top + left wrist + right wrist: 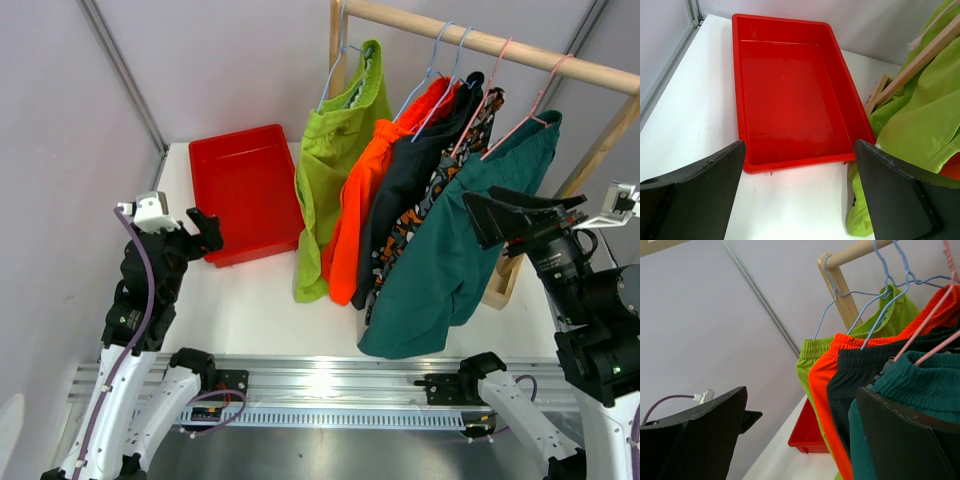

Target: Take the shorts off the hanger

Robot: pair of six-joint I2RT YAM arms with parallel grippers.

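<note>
The teal shorts' near pink hanger arm (pixel 509 136) (pixel 938 347) is outward of the robot's right gripper, so the right gripper should next turn outward and bring its fingers around that bare wire.
Five pairs of shorts hang on wire hangers from a wooden rail (pixel 500 45): lime green (pixel 330 160), bright orange (pixel 355 215), dark navy (pixel 410 190), camouflage (pixel 445 175) and teal green (pixel 450 260) nearest the front. My right gripper (pixel 500 210) is open and empty, raised right beside the teal shorts (pixel 935 385); whether it touches them I cannot tell. The right wrist view also shows the lime (pixel 812 352), orange (pixel 825 375) and navy (pixel 855 375) waistbands. My left gripper (pixel 205 228) is open and empty above the table at the near edge of the red bin (pixel 790 90).
The red bin (pixel 245 190) is empty at the back left. The wooden rack's post (pixel 337 40) and base (pixel 505 280) stand at the back and right. A lime shorts leg (pixel 920 130) hangs next to the bin. Grey walls close the left side and back.
</note>
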